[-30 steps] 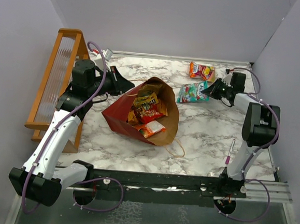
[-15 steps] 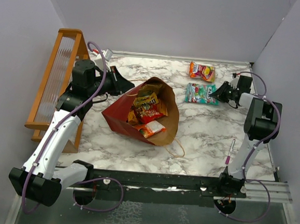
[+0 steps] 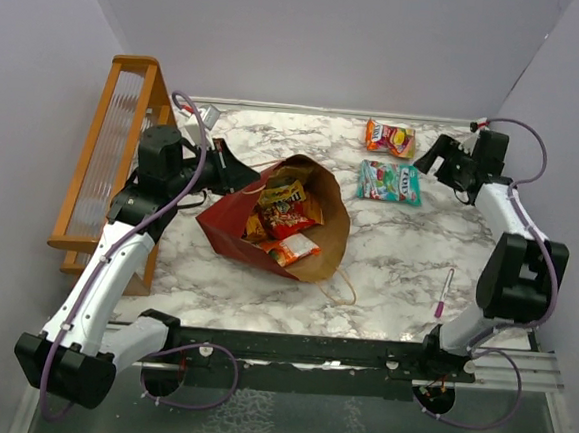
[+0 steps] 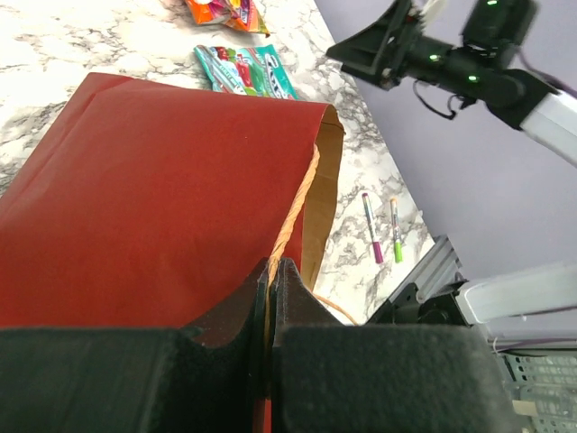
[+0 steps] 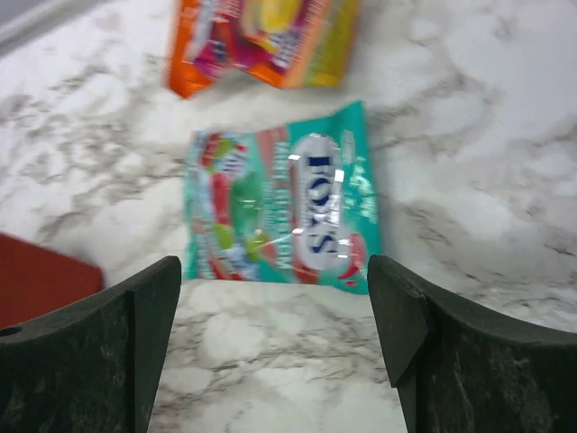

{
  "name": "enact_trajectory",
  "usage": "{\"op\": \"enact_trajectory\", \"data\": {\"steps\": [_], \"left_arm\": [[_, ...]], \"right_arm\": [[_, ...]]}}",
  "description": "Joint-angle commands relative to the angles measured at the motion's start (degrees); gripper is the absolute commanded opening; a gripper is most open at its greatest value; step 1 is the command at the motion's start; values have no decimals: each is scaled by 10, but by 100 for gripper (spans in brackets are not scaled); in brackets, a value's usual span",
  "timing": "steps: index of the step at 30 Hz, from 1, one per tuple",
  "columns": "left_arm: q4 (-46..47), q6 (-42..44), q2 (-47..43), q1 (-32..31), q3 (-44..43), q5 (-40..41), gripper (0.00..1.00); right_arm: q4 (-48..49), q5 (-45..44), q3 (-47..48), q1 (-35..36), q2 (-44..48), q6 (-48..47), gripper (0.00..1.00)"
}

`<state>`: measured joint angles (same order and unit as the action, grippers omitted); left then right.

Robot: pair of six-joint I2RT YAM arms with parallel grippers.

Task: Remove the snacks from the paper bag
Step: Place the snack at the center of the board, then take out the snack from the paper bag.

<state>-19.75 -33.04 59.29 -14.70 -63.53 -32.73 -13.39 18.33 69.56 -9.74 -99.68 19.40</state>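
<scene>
The orange packet's white end (image 3: 303,245) inside the bag is to the left of my right gripper in the top view, so my right gripper should next move back and down onto that end.
The paper bag (image 3: 224,221) lies on its side mid-table, dark red outside, its mouth toward the near right. Several snacks (image 3: 285,204) show inside it, yellow, orange and red. My left gripper (image 4: 270,267) is shut on the bag's tan twisted handle (image 4: 297,194) at the upper rim, and it shows in the top view (image 3: 245,176) too. A teal packet (image 5: 279,216) lies flat on the marble beside an orange one (image 5: 261,41). My right gripper (image 5: 275,289) hangs open just short of the teal packet (image 3: 390,181), holding nothing.
An orange wooden rack (image 3: 114,153) stands along the left edge. Two pens (image 4: 383,230), pink and green, lie near the right front by the metal rail. The side walls close in on both sides.
My right gripper opened, let the teal packet go flat on the table, and drew back up toward the far right. The left gripper kept its hold on the handle.
</scene>
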Motion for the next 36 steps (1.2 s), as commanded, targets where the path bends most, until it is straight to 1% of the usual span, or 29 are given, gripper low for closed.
{"op": "enact_trajectory", "data": {"steps": [1, 4, 6, 7, 10, 13, 16, 19, 22, 24, 25, 27, 29, 31, 33, 36], "left_arm": [[22, -5, -22, 1, 0, -18, 0], [24, -11, -23, 1, -1, -15, 0], [24, -16, -22, 1, -4, -15, 0], [23, -18, -23, 1, -5, -15, 0], [24, -19, -25, 1, -7, -19, 0], [26, -17, -25, 1, -6, -22, 0], [49, -21, -27, 1, 6, -30, 0], [82, -33, -32, 1, 26, -40, 0], [101, -42, -34, 1, 41, -47, 0], [106, -48, -33, 0, 48, -49, 0], [111, -53, -34, 0, 52, -51, 0], [121, -61, -34, 0, 60, -54, 0], [125, -67, -38, 0, 62, -55, 0], [124, -68, -43, 0, 63, -54, 0], [123, -65, -50, 1, 66, -53, 0], [151, -76, -65, 0, 87, -66, 0]], "right_arm": [[22, 12, -32, 77, 119, 15, 85], [36, 26, -78, 160, 188, 9, 85], [36, 38, -116, 192, 234, 8, 85], [29, 52, -137, 196, 255, 4, 84], [-35, 37, -174, 197, 317, -18, 84], [-67, 71, -214, 197, 395, -26, 84], [-66, 135, -248, 203, 473, -7, 83], [-62, 175, -254, 218, 527, 23, 83], [-31, 219, -263, 251, 549, 78, 82], [11, 230, -276, 299, 546, 100, 81], [26, 206, -281, 338, 541, 99, 81], [34, 129, -272, 429, 521, 74, 81], [27, 37, -248, 519, 477, 44, 80], [33, -15, -228, 588, 434, 13, 79], [38, -55, -213, 625, 392, -16, 79], [30, -120, -194, 632, 335, -25, 78]]}}
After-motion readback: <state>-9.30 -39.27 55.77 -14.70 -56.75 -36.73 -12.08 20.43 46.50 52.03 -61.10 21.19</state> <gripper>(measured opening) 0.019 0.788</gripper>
